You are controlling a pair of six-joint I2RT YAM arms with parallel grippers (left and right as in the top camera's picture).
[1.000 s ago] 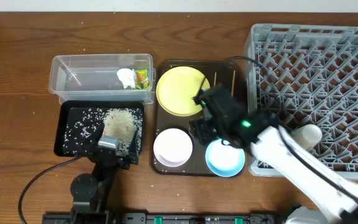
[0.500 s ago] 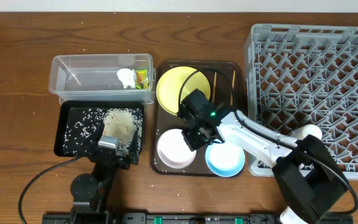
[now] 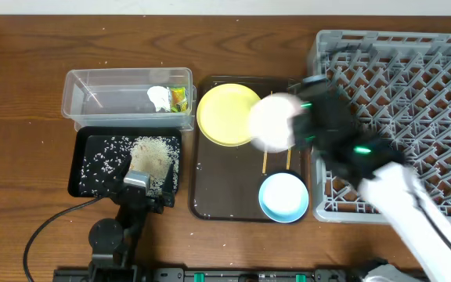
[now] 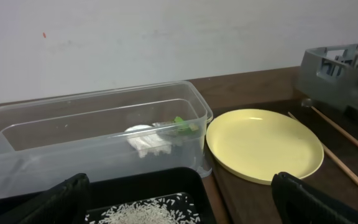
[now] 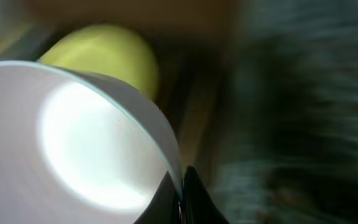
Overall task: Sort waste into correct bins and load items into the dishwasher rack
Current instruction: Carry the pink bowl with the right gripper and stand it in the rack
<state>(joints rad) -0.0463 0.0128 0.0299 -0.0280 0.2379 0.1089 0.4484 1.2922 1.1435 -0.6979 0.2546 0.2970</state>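
Note:
The bowl, white inside, needs to swing in my right gripper from the tray over the dishwasher rack [image 3: 398, 102]. It should then turn onto its side and go down among rack wires that stand empty.
My right gripper [image 3: 302, 125] is shut on the rim of the bowl [image 3: 272, 121], white inside. It hangs blurred above the brown tray, next to the grey dishwasher rack [image 3: 398, 102]. In the right wrist view the fingers pinch the bowl [image 5: 73, 143] wall at its edge. The yellow plate [image 3: 224, 115], light blue bowl [image 3: 283, 197] and chopsticks [image 3: 265, 160] lie on the tray. My left gripper [image 4: 185, 205] stands open over the black tray [image 3: 84, 168] of rice [image 3: 151, 154]. The clear tub [image 3: 92, 98] holds the tissue [image 3: 158, 98] and wrapper [image 3: 178, 99].
The dark brown serving tray [image 3: 218, 196] sits between the bins and the rack. A black cable [image 3: 53, 223] runs along the table's front left. The right arm [image 3: 413, 204] crosses the rack's front left corner.
The right gripper shut on the white bowl, lifted it off the tray's front left and swung it up and right toward the rack. The left arm has stayed still.

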